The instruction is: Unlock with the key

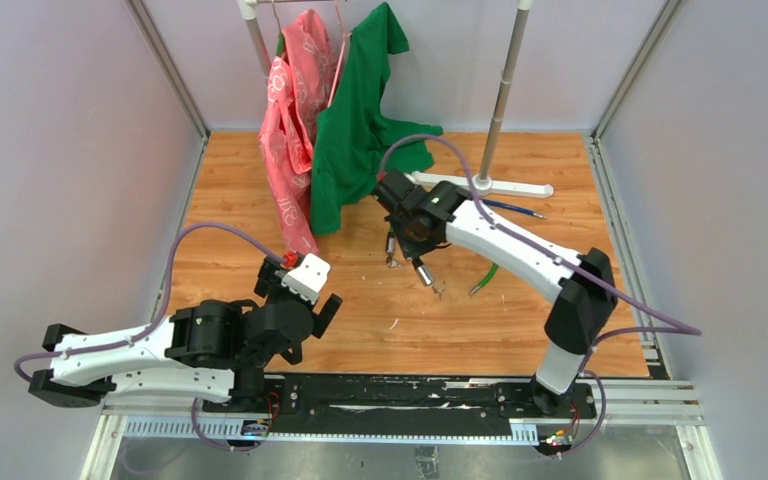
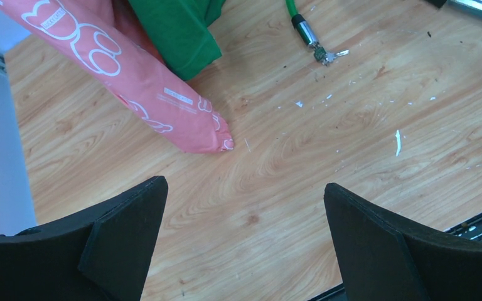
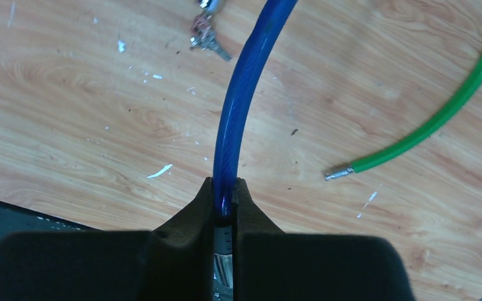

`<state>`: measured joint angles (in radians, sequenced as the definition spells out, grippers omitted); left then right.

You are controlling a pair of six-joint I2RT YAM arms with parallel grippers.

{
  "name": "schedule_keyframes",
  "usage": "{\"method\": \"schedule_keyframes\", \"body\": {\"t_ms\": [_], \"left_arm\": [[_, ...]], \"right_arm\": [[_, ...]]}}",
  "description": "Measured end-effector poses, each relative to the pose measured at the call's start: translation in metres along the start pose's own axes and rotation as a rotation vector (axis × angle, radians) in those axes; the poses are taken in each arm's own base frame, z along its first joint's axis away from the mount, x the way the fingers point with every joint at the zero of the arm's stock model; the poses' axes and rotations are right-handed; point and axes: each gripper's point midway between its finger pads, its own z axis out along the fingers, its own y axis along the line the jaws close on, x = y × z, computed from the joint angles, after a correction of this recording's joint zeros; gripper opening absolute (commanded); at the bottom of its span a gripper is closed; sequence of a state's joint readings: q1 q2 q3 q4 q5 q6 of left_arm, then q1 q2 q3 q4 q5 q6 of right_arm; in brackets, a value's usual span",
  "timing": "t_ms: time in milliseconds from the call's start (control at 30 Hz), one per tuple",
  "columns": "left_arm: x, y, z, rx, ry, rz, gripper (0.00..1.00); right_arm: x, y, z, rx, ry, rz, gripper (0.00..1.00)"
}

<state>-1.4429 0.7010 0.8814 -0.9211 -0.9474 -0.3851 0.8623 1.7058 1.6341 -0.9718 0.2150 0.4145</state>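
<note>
I will next move my right gripper back and down to release the blue cable, because bare wood lies below it and to its left in the top view.
My right gripper (image 3: 224, 182) is shut on a blue lock cable (image 3: 238, 94), right where the cable meets its black collar and metal end. From the fingers (image 3: 251, 207) the blue cable curves away over the table. A small bunch of keys (image 3: 207, 39) lies on the wood beyond it. In the left wrist view the keys (image 2: 329, 56) sit at the metal barrel (image 2: 304, 30) of a green cable. In the top view the right gripper (image 1: 412, 228) hovers at the table's middle. My left gripper (image 2: 245, 188) is open over bare wood, holding nothing.
A green cable (image 3: 439, 116) with a metal pin end (image 3: 337, 173) lies to the right. A silver cylinder (image 1: 423, 272) rests near the keys. Pink (image 1: 295, 130) and green (image 1: 360, 120) garments hang from a rack (image 1: 505, 90) at the back. White flecks dot the wooden table (image 1: 520, 330).
</note>
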Motion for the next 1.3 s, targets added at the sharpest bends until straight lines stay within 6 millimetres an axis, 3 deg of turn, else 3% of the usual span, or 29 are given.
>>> {"method": "schedule_keyframes", "body": {"t_ms": [233,333,667,933,1033,1200,1300], "left_arm": [[0.004,-0.002,0.004,-0.001,0.020,0.011,1.00],[0.003,-0.003,0.004,0.001,0.019,0.008,1.00],[0.003,-0.002,0.005,-0.001,0.020,-0.001,1.00],[0.003,-0.003,0.005,0.005,0.023,-0.001,1.00],[0.003,-0.003,0.005,0.006,0.022,-0.001,1.00],[0.003,-0.003,0.005,0.006,0.023,-0.001,1.00],[0.003,-0.003,0.005,0.006,0.023,0.000,1.00]], "right_arm": [[0.023,0.062,0.043,-0.027,0.086,-0.231,0.00],[0.031,0.079,0.056,-0.033,0.112,-0.295,0.00],[0.043,0.117,0.084,-0.085,0.140,-0.376,0.00],[0.049,0.128,0.093,-0.106,0.151,-0.344,0.00],[0.049,0.130,0.094,-0.105,0.149,-0.309,0.11],[0.055,0.133,0.096,-0.117,0.162,-0.259,0.43],[0.061,0.133,0.093,-0.132,0.168,-0.246,0.51]]}}
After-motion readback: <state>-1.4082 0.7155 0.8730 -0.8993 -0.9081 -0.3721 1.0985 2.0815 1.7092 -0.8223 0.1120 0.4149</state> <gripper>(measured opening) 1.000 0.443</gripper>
